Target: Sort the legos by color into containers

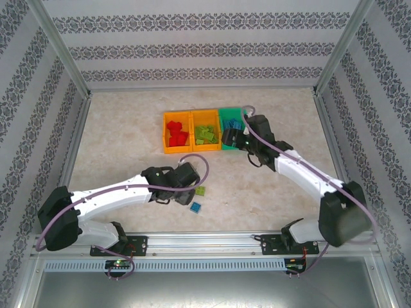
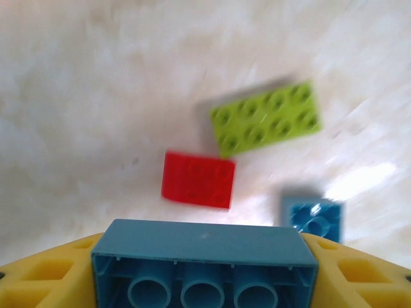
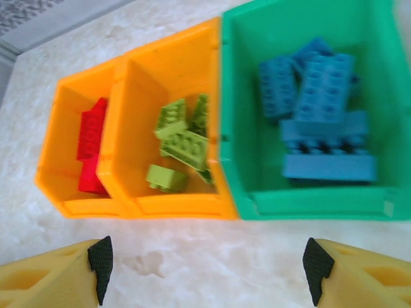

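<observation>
My left gripper should next carry the blue brick outward over the bin's open top and let it go, because the green bin [image 1: 232, 120] already has blue bricks in it.
My left gripper [image 2: 204, 269] is shut on a blue brick [image 2: 204, 256], held underside toward the camera above the table. Below it lie a lime brick [image 2: 266, 119], a red brick [image 2: 198, 179] and a small blue brick [image 2: 313, 220]. In the top view the left gripper [image 1: 190, 183] hovers by the lime brick [image 1: 201, 190] and small blue brick [image 1: 196, 207]. Three bins stand in a row: an orange bin [image 3: 64, 192] with red bricks [image 3: 92, 138], an orange bin [image 3: 180, 204] with lime bricks [image 3: 183, 144], and a green bin [image 3: 308, 208] with blue bricks [image 3: 321, 102]. My right gripper [image 3: 205, 269] is open and holds nothing, just in front of the bins.
The bins [image 1: 165, 135] sit mid-table toward the back. Patterned walls and metal frame posts [image 1: 70, 135] enclose the table. Bare marble surface [image 1: 115, 128] spreads left of the bins and between the arms.
</observation>
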Robot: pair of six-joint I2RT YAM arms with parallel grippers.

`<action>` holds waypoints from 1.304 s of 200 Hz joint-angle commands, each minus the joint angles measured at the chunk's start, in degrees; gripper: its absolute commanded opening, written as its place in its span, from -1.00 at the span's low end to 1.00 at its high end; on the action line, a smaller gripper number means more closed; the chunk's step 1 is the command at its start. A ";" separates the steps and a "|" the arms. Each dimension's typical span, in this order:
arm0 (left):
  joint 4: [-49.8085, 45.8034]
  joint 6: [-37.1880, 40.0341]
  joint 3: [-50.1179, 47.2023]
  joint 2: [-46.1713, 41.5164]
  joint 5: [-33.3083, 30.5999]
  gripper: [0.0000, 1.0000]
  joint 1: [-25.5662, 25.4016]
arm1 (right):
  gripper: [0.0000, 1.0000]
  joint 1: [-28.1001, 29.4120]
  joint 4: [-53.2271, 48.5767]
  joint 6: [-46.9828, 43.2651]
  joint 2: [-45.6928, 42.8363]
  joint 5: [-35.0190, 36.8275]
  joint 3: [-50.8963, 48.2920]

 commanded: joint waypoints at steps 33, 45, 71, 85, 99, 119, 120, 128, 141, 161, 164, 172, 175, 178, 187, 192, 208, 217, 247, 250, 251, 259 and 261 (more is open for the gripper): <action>2.28 11.48 25.70 18.24 7.78 -0.20 7.68 | 0.61 -1.02 -1.97 2.70 -9.39 6.53 -13.59; 2.39 12.40 33.50 24.44 10.61 -0.26 9.18 | 0.61 -0.62 -1.85 3.39 -11.14 7.20 -16.15; 0.67 12.64 49.31 37.35 16.99 -0.33 12.82 | 0.61 -0.24 -2.22 4.61 -15.28 8.50 -20.61; -0.53 12.55 57.73 43.59 19.13 -0.33 14.51 | 0.61 0.38 -1.89 5.84 -17.19 8.49 -22.70; -2.71 12.72 67.17 49.86 19.57 -0.32 15.71 | 0.60 1.59 -1.82 6.77 -18.51 8.55 -24.17; -5.22 12.29 79.78 58.40 20.11 -0.30 17.04 | 0.60 3.42 -2.82 7.28 -19.46 9.82 -24.85; -5.26 12.24 80.29 58.77 20.11 -0.30 17.13 | 0.60 3.49 -2.81 7.26 -19.50 9.93 -24.85; -5.58 11.62 83.72 61.31 20.08 -0.29 17.64 | 0.60 4.04 -3.12 7.41 -19.70 10.32 -24.97; -4.94 10.35 86.47 63.57 20.14 -0.24 18.60 | 0.60 4.89 -3.16 7.66 -19.92 10.61 -25.04; -2.74 8.08 86.20 64.98 21.14 0.08 19.73 | 0.60 6.79 -2.48 7.36 -19.64 11.08 -24.96; -2.62 7.71 86.13 65.18 21.24 0.15 19.83 | 0.60 7.20 -2.29 7.18 -19.52 11.21 -24.94; -2.28 6.87 85.91 65.41 21.86 0.30 19.93 | 0.60 8.41 -2.10 6.93 -19.28 12.16 -24.69; -2.20 6.62 85.72 65.39 22.13 0.34 19.94 | 0.60 8.88 -2.04 6.82 -19.10 12.33 -24.59; -2.06 6.38 85.59 65.44 22.44 0.42 19.94 | 0.60 9.43 -1.87 6.69 -19.02 12.53 -24.51; -1.69 5.62 84.81 65.15 23.43 0.65 19.93 | 0.60 11.11 -1.50 6.10 -18.43 13.20 -24.26; -1.36 5.22 84.20 64.74 23.91 0.78 19.94 | 0.60 12.27 -1.34 5.67 -18.10 13.64 -23.98; 1.28 4.79 80.35 62.24 25.06 0.99 19.85 | 0.61 16.23 -1.11 3.51 -16.69 14.99 -23.12; 3.12 4.89 77.63 60.25 25.36 0.99 19.69 | 0.61 18.46 -1.03 1.83 -15.81 15.54 -22.58; 6.24 5.58 70.07 53.37 24.10 0.99 19.58 | 0.62 24.27 0.14 -3.68 -13.09 14.77 -21.33; 6.48 5.59 69.32 52.50 23.75 0.99 19.58 | 0.62 24.80 0.27 -4.15 -12.78 14.47 -21.21; 6.56 5.60 68.94 52.22 23.69 0.99 19.58 | 0.62 24.90 0.37 -4.39 -12.69 14.36 -21.14; 7.34 5.60 66.42 50.08 22.71 0.99 19.58 | 0.62 26.04 0.76 -5.81 -11.72 13.16 -20.68; 7.59 5.58 65.75 49.57 22.48 0.99 19.54 | 0.62 26.32 0.84 -6.08 -11.45 12.94 -20.52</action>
